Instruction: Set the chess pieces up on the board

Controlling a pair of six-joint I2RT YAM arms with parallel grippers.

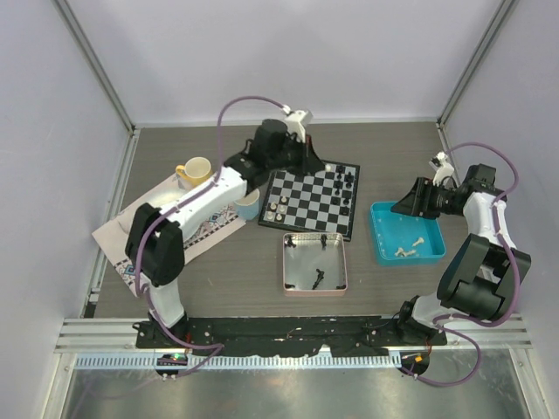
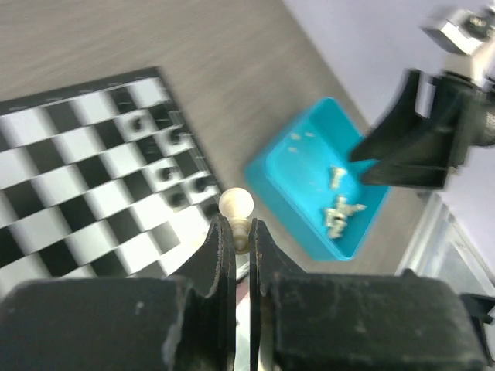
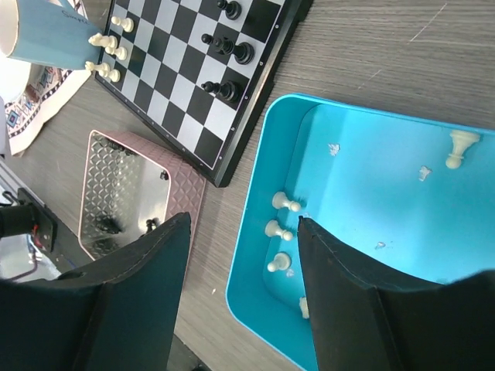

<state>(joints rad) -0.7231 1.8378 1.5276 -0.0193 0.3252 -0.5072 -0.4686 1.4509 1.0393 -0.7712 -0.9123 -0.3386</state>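
My left gripper needs to move over, down and to the left in the top view next, and release the off-white queen on the empty square beyond the white chessmen.
The chessboard [image 1: 307, 206] lies mid-table; it also shows in the left wrist view [image 2: 69, 170] and the right wrist view [image 3: 178, 69]. A few black chessmen [image 1: 346, 184] stand on its right side and white ones [image 1: 278, 208] on its left. My left gripper [image 2: 236, 226] hangs over the middle of the board's far edge, shut on an off-white queen [image 2: 236, 204]. My right gripper [image 3: 244, 220] is open and empty above the blue tray [image 1: 382, 234], which holds several white pieces [image 3: 285, 204].
A pink tray [image 1: 285, 262] with a few black pieces sits in front of the board. A blue cup [image 1: 249, 208] stands at the board's left edge. A yellow cup [image 1: 195, 170] sits on a patterned mat [image 1: 188, 231] at the left.
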